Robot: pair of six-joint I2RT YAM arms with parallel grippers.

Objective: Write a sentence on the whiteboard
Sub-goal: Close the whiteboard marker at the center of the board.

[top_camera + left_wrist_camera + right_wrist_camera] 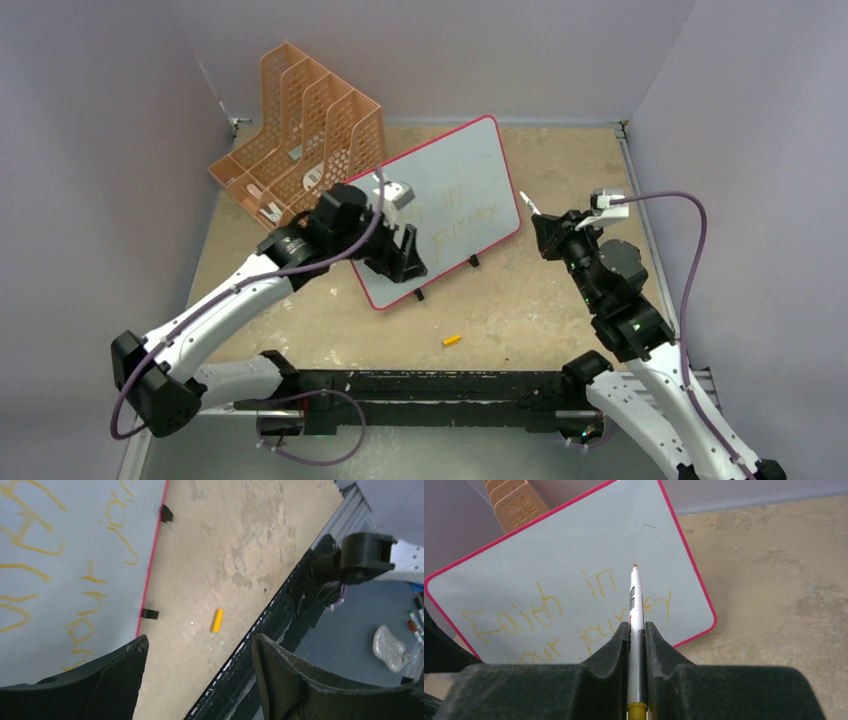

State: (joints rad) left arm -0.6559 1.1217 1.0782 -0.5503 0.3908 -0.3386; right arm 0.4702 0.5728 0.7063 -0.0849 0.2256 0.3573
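Observation:
I will next move my left gripper down and back from the whiteboard (470, 160) to close on the yellow marker cap (452, 340), as it is below and back of my fingers.
The whiteboard (470, 160), pale with a red-pink frame, stands tilted at mid-table. The sentence (462, 220) in faint yellow letters fills two lines; in the right wrist view the sentence (549, 605) reads "Faith in your journey". My right gripper (547, 228) hovers just right of the board, shut on a white marker (636, 597) whose orange tip points at the whiteboard (574, 555) without touching it. My left gripper (405, 258) hangs over the board's lower left part, open. Bare tabletop shows between the left gripper's (197, 645) fingers, and the whiteboard (60, 590) lies to their left.
A yellow marker cap (452, 340) lies on the table in front of the board, also seen as the cap (217, 620). An orange perforated file rack (300, 130) stands behind the board at back left. A black rail (420, 385) runs along the near edge. Walls enclose the table.

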